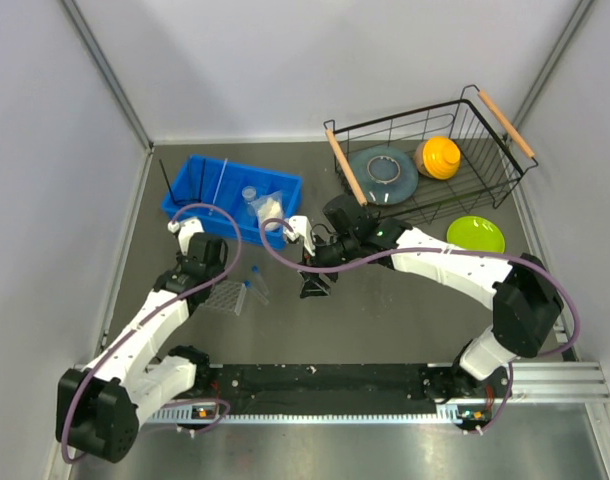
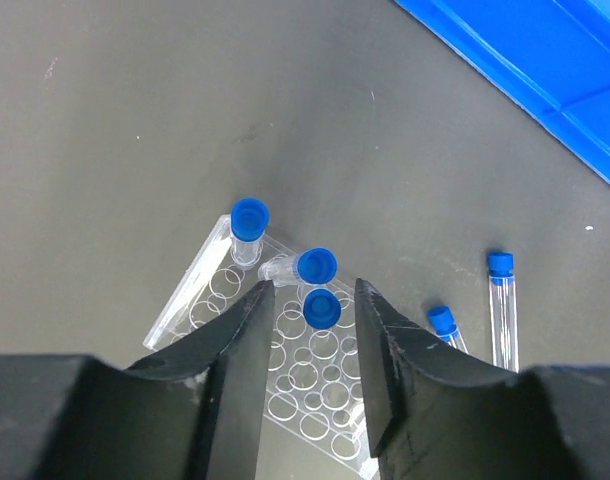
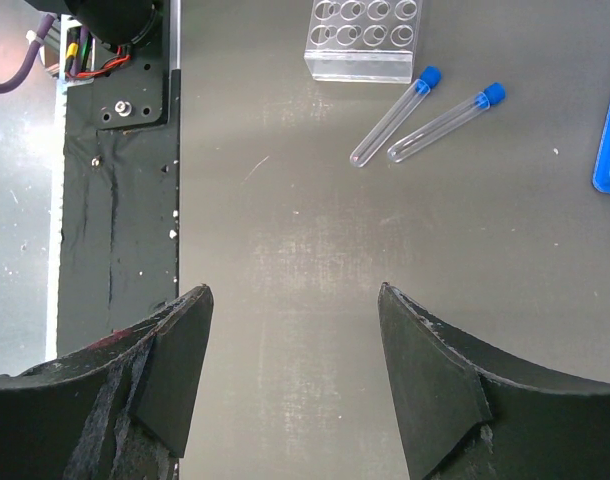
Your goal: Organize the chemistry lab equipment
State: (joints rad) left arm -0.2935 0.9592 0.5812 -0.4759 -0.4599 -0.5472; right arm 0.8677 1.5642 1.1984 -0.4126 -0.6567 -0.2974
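My right gripper is about to go left in the top view and down onto the clear body of the bin-side tube (image 1: 261, 285) (image 3: 435, 132), because the tube is outside the rack.
The clear tube rack (image 1: 225, 297) lies on the table at front left. In the left wrist view the rack (image 2: 200, 300) holds two upright blue-capped tubes (image 2: 250, 220) (image 2: 322, 308) and one tilted tube (image 2: 303, 267). My left gripper (image 2: 310, 285) is open, its jaws either side of the nearer upright tube without touching it. Two more tubes (image 2: 501, 300) (image 2: 443, 322) lie flat on the table right of the rack, also seen in the right wrist view (image 3: 395, 115) (image 3: 445, 122). My right gripper (image 3: 295, 290) is open and empty over bare table.
A blue bin (image 1: 190, 190) at the back left holds the black ring stand (image 1: 168, 180), glass rod (image 1: 222, 180), small cup (image 1: 250, 195) and white packet (image 1: 270, 208). A black wire basket (image 1: 485, 150) holds grey and orange dishes; a green dish (image 1: 475, 235) lies beside it.
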